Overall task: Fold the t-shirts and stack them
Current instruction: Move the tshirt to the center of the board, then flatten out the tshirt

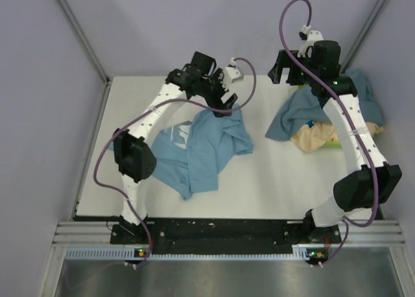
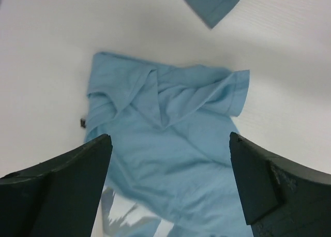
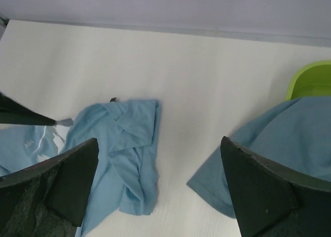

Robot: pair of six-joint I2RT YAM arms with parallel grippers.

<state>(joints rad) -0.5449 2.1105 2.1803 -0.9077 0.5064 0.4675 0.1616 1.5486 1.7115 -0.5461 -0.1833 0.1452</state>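
Note:
The robot will bring its right gripper back and down onto the near corner (image 1: 244, 143) of the light sky-blue t-shirt's edge facing the slate-blue t-shirt (image 1: 295, 115), because that edge lies bunched.
A light sky-blue t-shirt (image 1: 198, 151) with white lettering lies crumpled in the middle-left of the table; it also shows in the left wrist view (image 2: 176, 144) and the right wrist view (image 3: 119, 154). My left gripper (image 1: 224, 89) is open and empty, raised over the shirt's far edge. A slate-blue t-shirt (image 1: 295, 115) lies draped over a beige t-shirt (image 1: 318, 138) at the right; its edge shows in the right wrist view (image 3: 279, 149). My right gripper (image 1: 285, 70) is open and empty, held high beyond that pile.
A lime-green tray (image 3: 310, 79) sits under the slate-blue and beige shirts at the right, mostly covered. The white table (image 1: 272, 180) ends at a grey back wall and side rails.

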